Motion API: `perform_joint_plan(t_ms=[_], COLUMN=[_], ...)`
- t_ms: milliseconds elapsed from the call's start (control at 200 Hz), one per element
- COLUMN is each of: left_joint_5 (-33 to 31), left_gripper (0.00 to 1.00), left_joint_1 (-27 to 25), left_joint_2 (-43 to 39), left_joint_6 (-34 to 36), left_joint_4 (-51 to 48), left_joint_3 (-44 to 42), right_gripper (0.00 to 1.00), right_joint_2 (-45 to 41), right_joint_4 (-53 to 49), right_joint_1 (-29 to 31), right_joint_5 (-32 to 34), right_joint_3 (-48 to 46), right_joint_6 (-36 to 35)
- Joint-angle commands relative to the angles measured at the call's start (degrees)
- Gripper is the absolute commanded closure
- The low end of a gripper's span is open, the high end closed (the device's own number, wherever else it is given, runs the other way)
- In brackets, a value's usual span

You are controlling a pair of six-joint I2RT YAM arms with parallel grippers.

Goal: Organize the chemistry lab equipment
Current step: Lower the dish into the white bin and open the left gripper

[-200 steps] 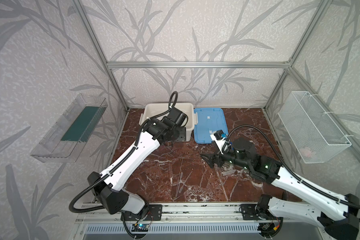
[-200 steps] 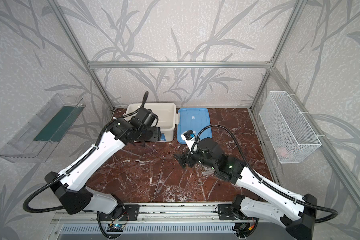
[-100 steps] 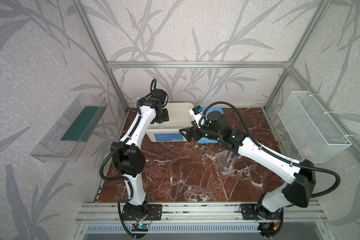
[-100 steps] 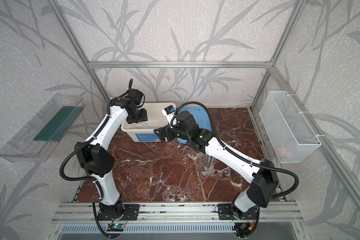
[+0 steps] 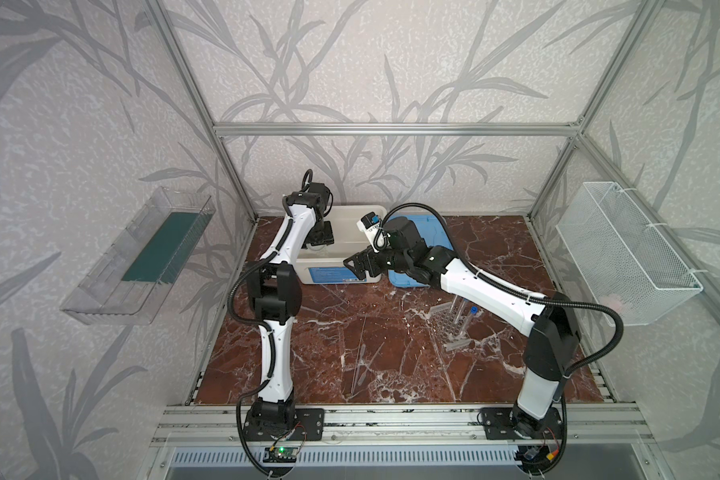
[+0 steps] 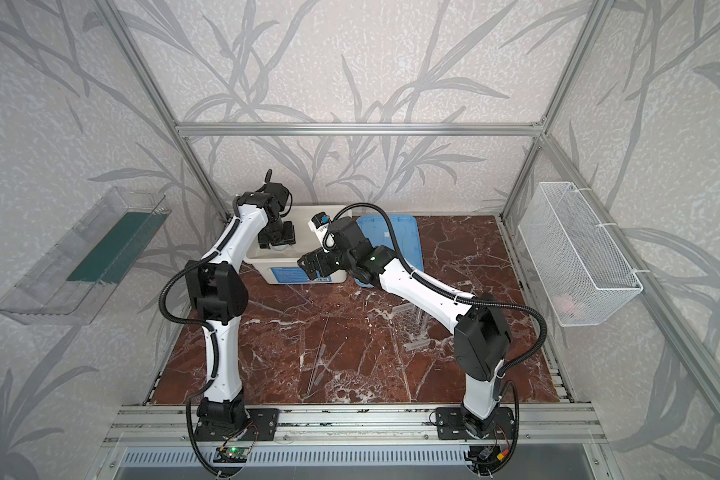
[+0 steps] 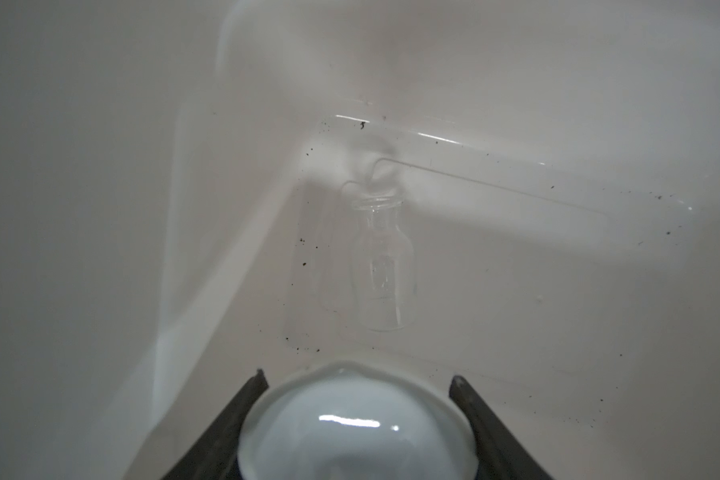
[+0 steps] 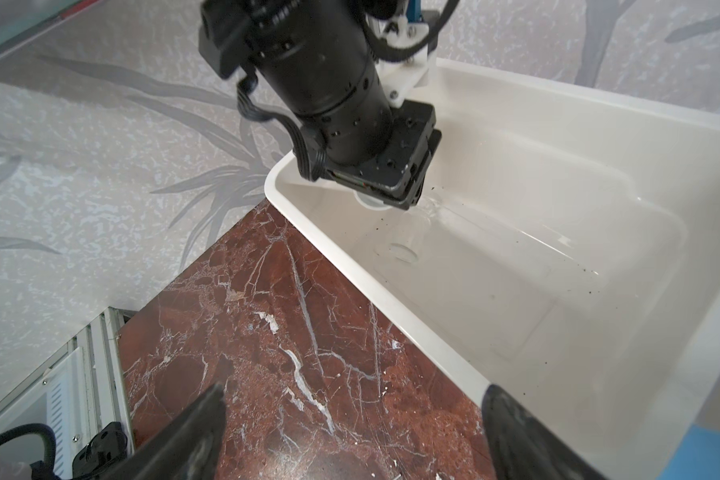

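Observation:
The dish (image 7: 356, 424) still hangs high in the tub, so the robot's left gripper needs to bring it farther down and release it on the bottom of the tub by the jar's near end (image 7: 412, 345).
My left gripper (image 5: 319, 245) reaches down inside the white tub (image 5: 341, 272) and is shut on the small round white dish (image 7: 356, 424), whose sides touch both fingers. Beyond the dish, the small clear jar (image 7: 383, 266) lies on its side on the tub floor. My right gripper (image 5: 360, 266) hangs open at the tub's front wall, its fingers (image 8: 200, 428) wide apart over the marble and the tub's rim (image 8: 391, 307), holding nothing. The clear rack (image 5: 454, 328) stands at mid right with a blue-capped test tube (image 5: 472, 309) in it. The pipette (image 5: 360, 365) and the thin glass rod (image 5: 355, 374) lie near the table's front middle.
The blue lid (image 5: 429, 232) lies flat to the right of the tub, under the right arm. A wire basket (image 5: 624, 253) hangs on the right wall and a clear tray (image 5: 142, 257) on the left wall. The left arm's elbow (image 5: 275, 291) stands over the table's left side.
Over the last second the left arm moved across and reached down into the tub. The right arm swung from the table's middle to the tub's front. Both have kept moving in the last half second.

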Motion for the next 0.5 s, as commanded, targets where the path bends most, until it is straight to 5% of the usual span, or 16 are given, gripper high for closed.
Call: perform_joint_plan(t_ms=[0,495], left_joint_5=[-0.63,2.93], left_gripper=[0.51,0.52], left_joint_1=[-0.07,-0.03], left_joint_2=[1.43,5.06], left_joint_6=[1.09,0.21], left_joint_4=[-2.97,-1.02], left_joint_3=[0.9,-2.83], right_gripper=[0.06,0.06], right_joint_2=[1.7,3.07], right_joint_4=[-1.42,-0.43], right_joint_1=[-0.07,-0.2], right_joint_5=[-0.2,0.61], right_joint_3=[3.49,2.75], right_joint_6=[0.85,1.58])
